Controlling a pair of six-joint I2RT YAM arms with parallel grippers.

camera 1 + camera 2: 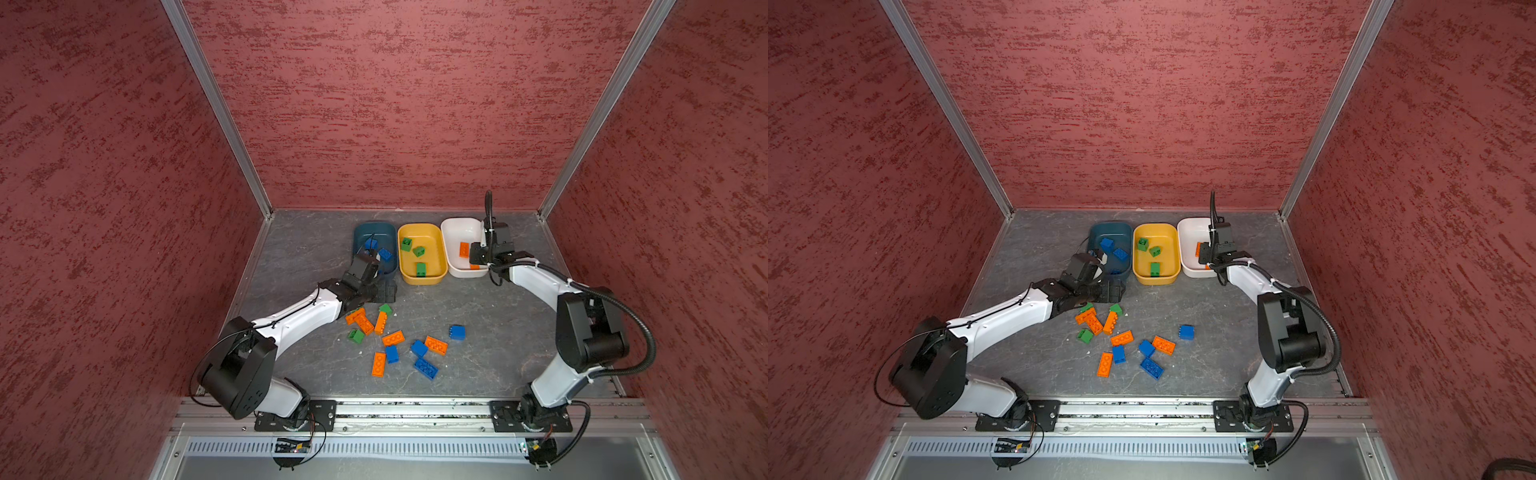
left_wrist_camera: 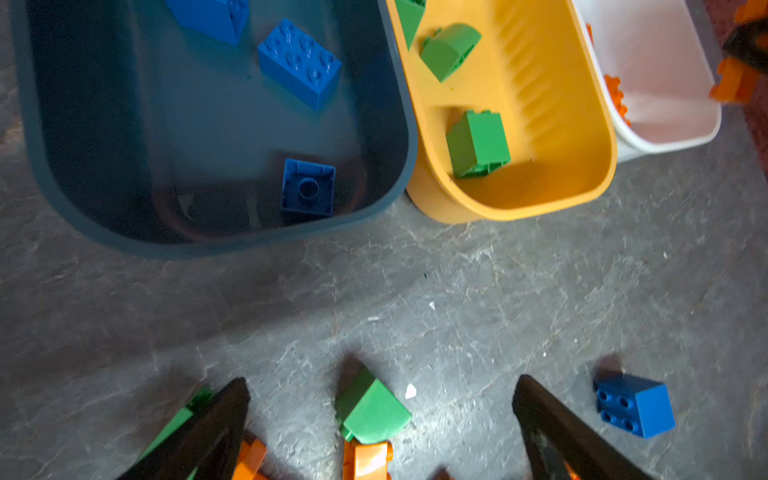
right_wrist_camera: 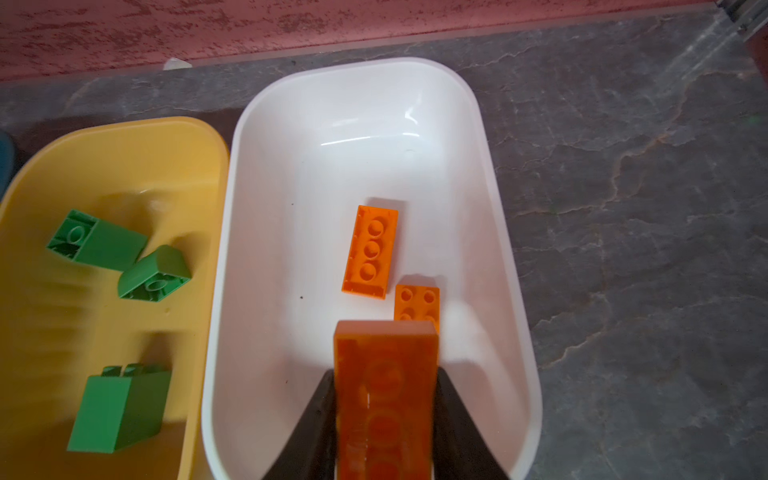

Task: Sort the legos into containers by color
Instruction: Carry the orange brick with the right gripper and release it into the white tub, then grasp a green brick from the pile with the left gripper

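Note:
The green lego point(image 2: 372, 409) at the orange lego's far end lies between my open fingers, so my left gripper will next go down and slightly back onto it.
My right gripper point(image 3: 385, 374) is shut on a long orange lego point(image 3: 386, 345), held over the near end of the white container point(image 3: 357, 66), where two orange legos point(image 3: 370, 251) lie. My left gripper point(image 2: 383, 380) stands open above the table, just in front of the teal container point(image 2: 208, 249), with a green lego point(image 2: 374, 411) on the table between its fingers. That container holds three blue legos point(image 2: 299, 62). The yellow container point(image 1: 422, 279) holds three green legos point(image 1: 419, 251). Several orange point(image 1: 393, 338), blue point(image 1: 426, 368) and green point(image 1: 356, 336) legos lie loose mid-table.
The three containers stand side by side at the back of the grey table point(image 1: 299, 249), near the red rear wall. Red side walls close in both sides. A lone blue lego point(image 1: 457, 332) lies right of the pile. Both arm bases sit on the front rail point(image 1: 415, 409).

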